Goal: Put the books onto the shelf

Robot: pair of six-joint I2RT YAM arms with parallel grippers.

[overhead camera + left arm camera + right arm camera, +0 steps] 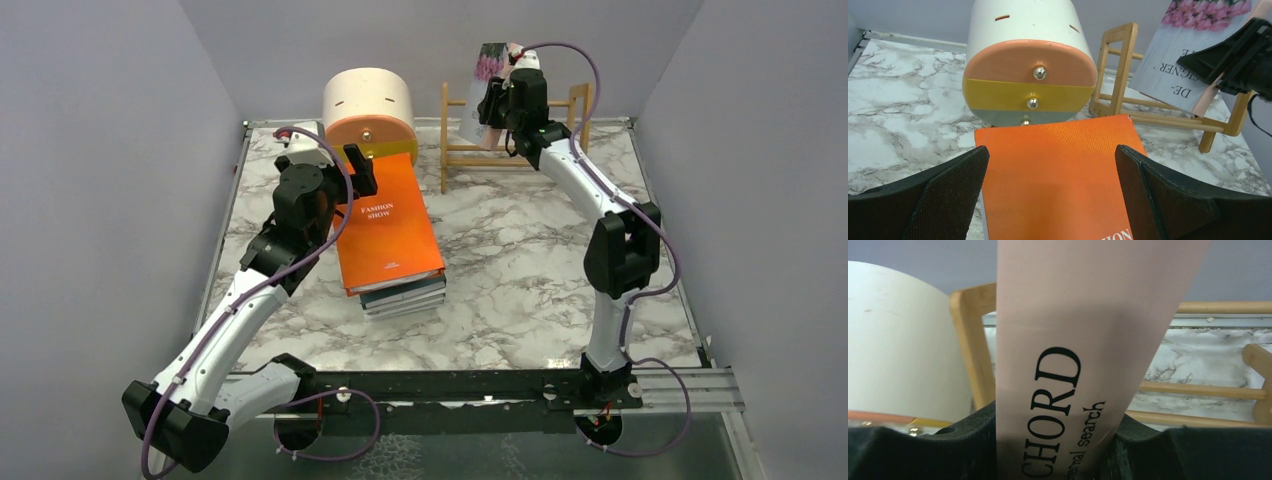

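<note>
I need to lower my right gripper next, toward the left in the top view, and release the book beside the shelf's end frame by the drawer box (972, 347), because the slats there are bare.
An orange book (390, 225) titled "Fashion Show" tops a stack of books (405, 298) lying flat at mid-table. My left gripper (340, 165) hovers open over the orange cover's far end (1058, 175), jaws wide on either side and nothing between them. My right gripper (495, 105) is shut on a pink-white floral book (487, 65), held upright and tilted over the left end of the light-wood shelf (515, 150). In the right wrist view the book's pink spine (1083, 340) fills the gap between the gripper's (1055, 440) fingers. The shelf's slats (1198, 390) behind it are bare.
A round cream, orange and yellow drawer box (368, 110) stands at the back, just behind the orange book and left of the shelf (1120, 65). Grey walls close in three sides of the marble table (520, 270).
</note>
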